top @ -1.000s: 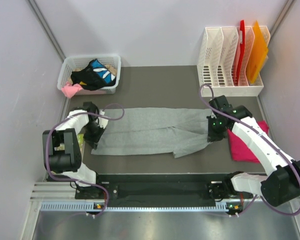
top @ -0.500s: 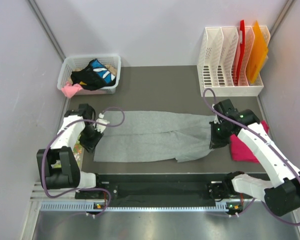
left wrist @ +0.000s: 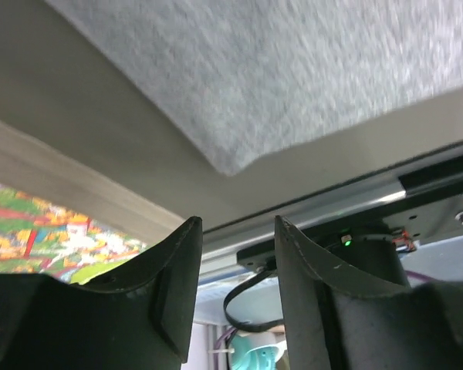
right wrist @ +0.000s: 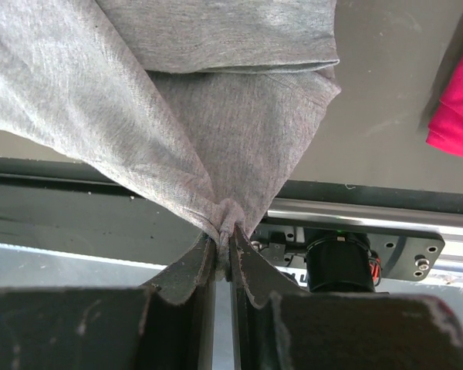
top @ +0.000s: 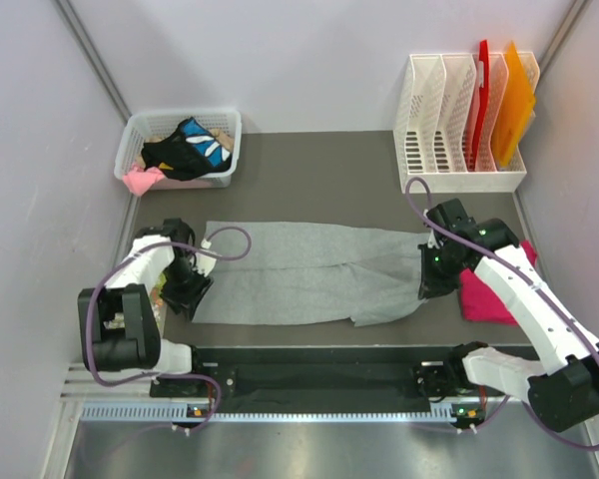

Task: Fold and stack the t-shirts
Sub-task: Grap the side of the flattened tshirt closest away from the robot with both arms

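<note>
My left gripper should move down next onto the flat near corner of the grey t-shirt to close there, because its open fingers are still away from the cloth.
The grey t-shirt [top: 309,271] lies as a long folded strip across the dark mat, its near left corner [left wrist: 231,158] lying flat in the left wrist view. My left gripper [top: 188,289] stands open just off that corner, nothing between its fingers [left wrist: 177,285]. My right gripper [top: 431,284] is shut on a bunched pinch of the grey t-shirt [right wrist: 216,154] at its right end, the cloth pulled up into a tent. The pink t-shirt [top: 489,289] lies folded at the right, under my right arm, and shows as pink cloth [right wrist: 455,108] at the right edge.
A white basket [top: 145,130] with dark and pink clothes stands at the back left. A white file rack [top: 444,110] at the back right holds red and orange folders [top: 514,100]. A black rail [top: 319,374] runs along the near edge. A colourful printed sheet [left wrist: 46,239] lies left of the mat.
My left gripper has let go of the grey shirt's left corner and opened, drawing back slightly nearer. The shirt's near edge now lies straighter. The right gripper kept its pinch, shifted slightly right.
</note>
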Robot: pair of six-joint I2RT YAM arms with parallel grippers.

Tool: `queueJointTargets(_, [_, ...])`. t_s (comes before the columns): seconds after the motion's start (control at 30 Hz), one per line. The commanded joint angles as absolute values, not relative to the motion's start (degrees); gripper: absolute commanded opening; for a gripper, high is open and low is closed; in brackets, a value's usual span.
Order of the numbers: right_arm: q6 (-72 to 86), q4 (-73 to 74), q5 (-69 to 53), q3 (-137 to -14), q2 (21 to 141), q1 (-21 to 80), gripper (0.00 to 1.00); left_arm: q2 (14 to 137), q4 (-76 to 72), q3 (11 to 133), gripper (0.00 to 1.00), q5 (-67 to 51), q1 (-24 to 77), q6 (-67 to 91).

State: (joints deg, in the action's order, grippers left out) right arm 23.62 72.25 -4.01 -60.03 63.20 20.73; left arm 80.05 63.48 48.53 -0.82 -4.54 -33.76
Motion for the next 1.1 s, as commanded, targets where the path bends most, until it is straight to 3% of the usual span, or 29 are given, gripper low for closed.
queueJointTargets(0.0, [24.87, 71.02, -4.13, -61.52, 62.84, 20.74, 0.02, 83.4, 58.28, 48.6, 0.48, -3.86, -4.83, -30.94])
queueJointTargets(0.57, [24.79, 69.78, -4.13, -63.28, 65.04, 20.83, 0.02, 90.79, 56.52, 48.96, 0.49, -4.57, -4.92, -29.01])
queueJointTargets(0.67, [24.7, 69.79, -4.13, -63.72, 65.3, 20.83, 0.01, 92.46, 56.34, 48.87, 0.4, -5.53, -4.83, -28.57])
queueJointTargets(0.83, [24.17, 70.22, -3.78, -64.25, 65.39, 20.92, 0.01, 92.81, 56.34, 50.01, 0.02, -5.36, -4.92, -27.86])
queueJointTargets(1.07, [23.73, 70.75, -3.43, -64.86, 65.22, 20.83, 0.01, 90.01, 60.38, 53.96, 0.0, -5.45, -4.83, -28.65])
